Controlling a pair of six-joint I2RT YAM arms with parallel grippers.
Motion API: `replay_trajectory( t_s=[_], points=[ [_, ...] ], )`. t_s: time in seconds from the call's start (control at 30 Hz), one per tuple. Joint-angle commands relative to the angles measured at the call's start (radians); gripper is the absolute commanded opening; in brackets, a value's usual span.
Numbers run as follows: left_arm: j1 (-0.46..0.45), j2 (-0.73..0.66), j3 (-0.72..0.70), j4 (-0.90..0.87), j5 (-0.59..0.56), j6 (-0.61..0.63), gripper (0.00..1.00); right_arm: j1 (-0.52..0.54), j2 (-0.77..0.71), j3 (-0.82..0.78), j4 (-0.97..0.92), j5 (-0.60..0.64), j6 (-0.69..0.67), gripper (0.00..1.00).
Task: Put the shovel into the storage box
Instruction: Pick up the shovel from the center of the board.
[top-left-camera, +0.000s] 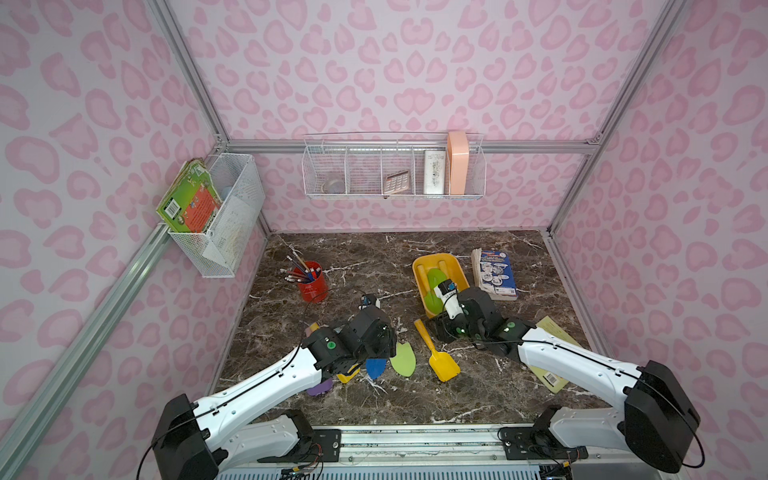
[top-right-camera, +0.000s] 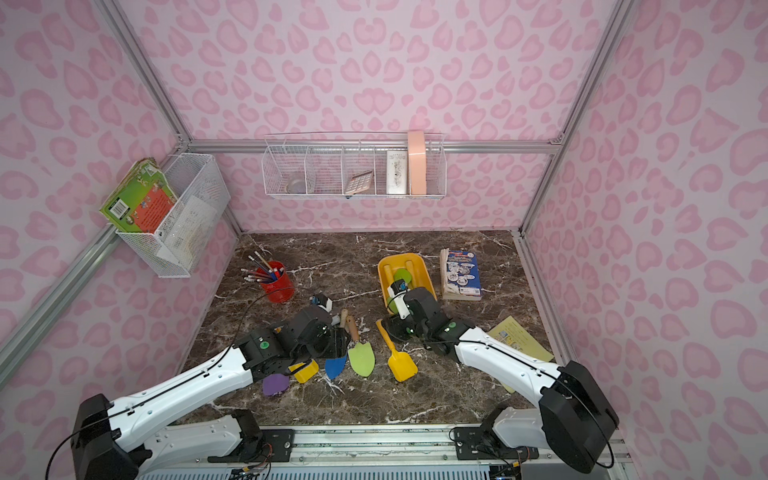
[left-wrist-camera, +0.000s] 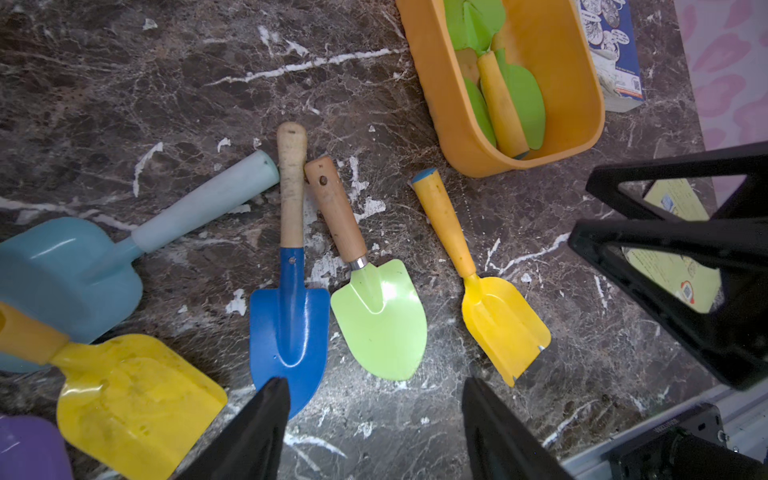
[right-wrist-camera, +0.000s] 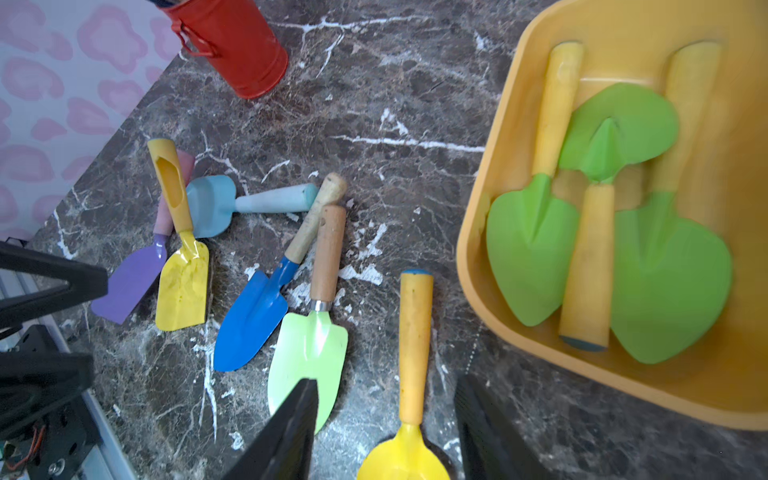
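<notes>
I need to bring my right gripper down and back onto the yellow shovel's handle near the blade (top-left-camera: 430, 344) (right-wrist-camera: 412, 392), as that spot is below the gripper, between its open fingers.
The yellow-orange storage box (top-left-camera: 457, 270) (right-wrist-camera: 498, 137) stands at the back right of the table and holds three green-bladed shovels (right-wrist-camera: 536, 249). On the table in front of it lies a yellow shovel (top-left-camera: 438, 353) (left-wrist-camera: 490, 299) (right-wrist-camera: 415, 332). My right gripper (right-wrist-camera: 384, 399) hangs open over it, and the handle shows between the fingers without touching them. Left of it lie a light green shovel (left-wrist-camera: 376, 316) and a blue shovel (left-wrist-camera: 289, 320). My left gripper (left-wrist-camera: 374, 399) is open over bare table just past their blade tips, holding nothing.
More shovels lie under my left arm: a light blue scoop (left-wrist-camera: 70, 274), a yellow one (left-wrist-camera: 137, 395) and a purple one (right-wrist-camera: 133, 282). A red pencil cup (top-left-camera: 313, 282) stands back left, a book (top-left-camera: 494, 274) right of the box, a yellowish booklet (top-left-camera: 557, 332) under my right arm. Wire baskets (top-left-camera: 395, 170) hang on the walls.
</notes>
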Motion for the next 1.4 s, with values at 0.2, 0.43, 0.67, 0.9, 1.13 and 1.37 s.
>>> replay_trajectory(
  t_s=[0.2,0.43,0.67,0.9,1.13,1.37],
  points=[
    [0.004,-0.049,-0.039,-0.054,-0.015,-0.038,0.68,0.082,0.112,-0.012,-0.033,0.108,0.053,0.53],
    [0.003,-0.043,-0.047,-0.045,-0.018,-0.040,0.69,0.091,0.195,0.016,-0.053,0.145,0.064,0.49],
    [0.003,-0.033,-0.050,-0.029,-0.014,-0.036,0.69,0.092,0.267,0.021,-0.019,0.152,0.069,0.46],
    [0.004,-0.031,-0.056,-0.023,-0.017,-0.036,0.70,0.098,0.309,0.043,-0.007,0.163,0.069,0.41],
    [0.008,-0.044,-0.066,-0.020,-0.018,-0.037,0.70,0.106,0.340,0.045,-0.002,0.178,0.072,0.34],
    [0.011,-0.048,-0.070,-0.019,-0.020,-0.039,0.70,0.108,0.344,0.046,0.000,0.181,0.066,0.27]
  ],
)
